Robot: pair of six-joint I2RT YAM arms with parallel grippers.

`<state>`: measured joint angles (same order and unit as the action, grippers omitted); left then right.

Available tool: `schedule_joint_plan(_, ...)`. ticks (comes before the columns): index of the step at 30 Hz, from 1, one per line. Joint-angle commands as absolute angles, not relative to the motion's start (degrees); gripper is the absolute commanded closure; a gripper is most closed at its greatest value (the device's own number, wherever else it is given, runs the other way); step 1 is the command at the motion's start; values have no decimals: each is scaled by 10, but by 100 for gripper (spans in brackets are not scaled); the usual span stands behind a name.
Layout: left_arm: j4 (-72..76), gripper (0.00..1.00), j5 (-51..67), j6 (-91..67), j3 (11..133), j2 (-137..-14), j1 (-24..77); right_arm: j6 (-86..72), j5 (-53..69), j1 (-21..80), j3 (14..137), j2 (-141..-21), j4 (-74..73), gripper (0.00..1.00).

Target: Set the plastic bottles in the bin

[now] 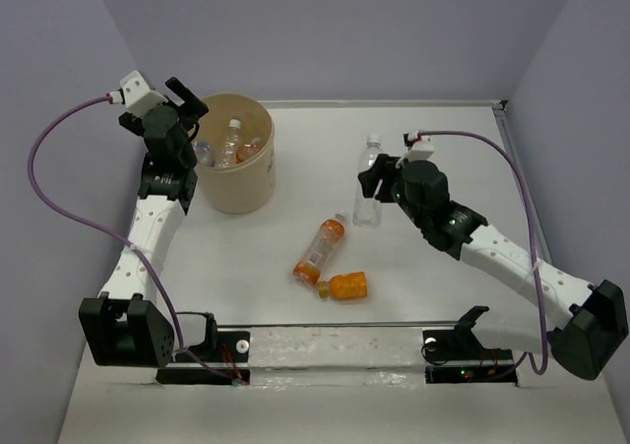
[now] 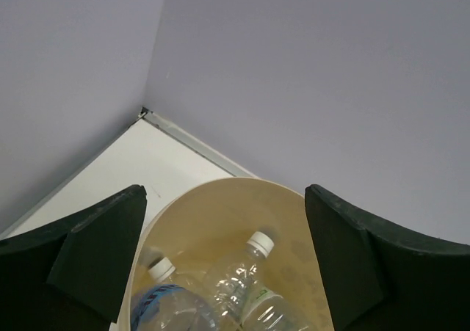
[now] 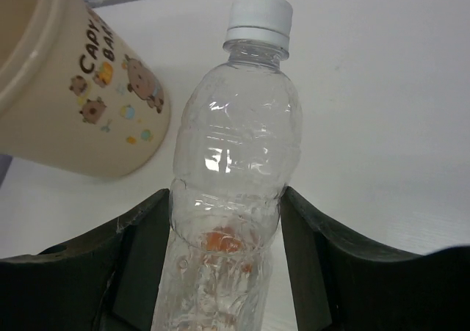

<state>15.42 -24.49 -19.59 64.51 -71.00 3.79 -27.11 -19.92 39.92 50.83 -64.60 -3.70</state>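
Observation:
The bin's opening (image 1: 222,129) (image 3: 13,12) lies to the left in the top view, so next I will lift the bottle in my right gripper over the bin's rim and release.
The beige bin (image 1: 241,193) stands at the back left and holds several bottles, clear ones (image 1: 231,139) and an orange one (image 1: 251,151). My left gripper (image 1: 187,104) hangs open and empty over the bin's left rim. The left wrist view shows the bin (image 2: 220,183) below my left gripper (image 2: 224,199), with a white-capped clear bottle (image 2: 246,268) and a blue-labelled one (image 2: 169,309) inside. My right gripper (image 1: 372,190) is shut on an upright clear bottle (image 1: 369,168) at mid table. In the right wrist view my right gripper (image 3: 224,195) presses that bottle (image 3: 235,133) on both sides. Two orange bottles (image 1: 319,250) (image 1: 346,285) lie on the table.
The bin (image 3: 81,89) carries a cartoon print and stands left of the held bottle. Purple walls close the table at the back and sides. A metal rail (image 1: 335,341) with the arm bases runs along the near edge.

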Motion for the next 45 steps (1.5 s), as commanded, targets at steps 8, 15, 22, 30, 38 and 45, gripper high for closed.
schedule_joint_plan(8,89,1,-100,-274,577,-479,42,-170,-102,466,823,-850,168,57)
schedule_joint_plan(15,-53,1,-64,-255,478,-289,41,-98,-53,484,1022,-995,188,57)
schedule_joint_plan(22,-189,1,74,-271,435,-219,42,-94,-16,490,1263,-1193,172,56)
schedule_joint_plan(30,-247,1,153,-291,439,-200,45,-93,26,500,1417,-1357,158,39)
schedule_joint_plan(38,-217,1,212,-282,438,-214,48,-67,58,500,1347,-1289,155,7)
schedule_joint_plan(45,-171,1,267,-280,416,-249,48,-74,18,500,1098,-1099,243,15)
